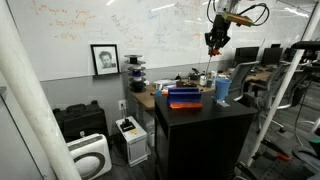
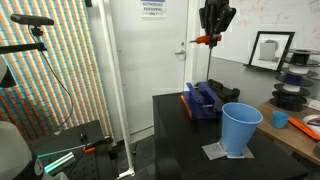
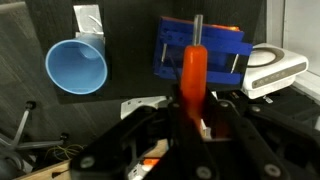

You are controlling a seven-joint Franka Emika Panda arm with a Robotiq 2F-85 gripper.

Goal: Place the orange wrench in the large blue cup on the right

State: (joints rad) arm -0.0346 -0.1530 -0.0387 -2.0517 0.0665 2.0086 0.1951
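My gripper will go left in the wrist view and down to the large blue cup's opening (image 2: pixel 243 112) (image 3: pixel 77 66), then lower the wrench's stem inside, then release it.
My gripper (image 3: pixel 192 112) is shut on the orange wrench (image 3: pixel 192 72), whose orange handle sits between the fingers with the thin metal shaft pointing away. In both exterior views the gripper (image 2: pixel 213 33) (image 1: pixel 213 47) is high above the black table, and the wrench (image 2: pixel 206 60) hangs straight down over the blue bin (image 2: pixel 205 98). The large blue cup (image 2: pixel 240 128) stands upright and empty on a grey mat near the table's front corner. It also shows in an exterior view (image 1: pixel 222 88) and at the left of the wrist view (image 3: pixel 76 66), off to the side of the wrench.
The blue rectangular bin (image 3: pixel 198 52) (image 1: pixel 184 96) with an orange-red lower edge lies under the gripper. A small blue cup (image 2: pixel 281 119) and black spools (image 2: pixel 295 95) stand on the neighbouring desk. A white appliance (image 3: pixel 275 68) sits on the floor. An office chair (image 2: pixel 40 60) stands beside the table.
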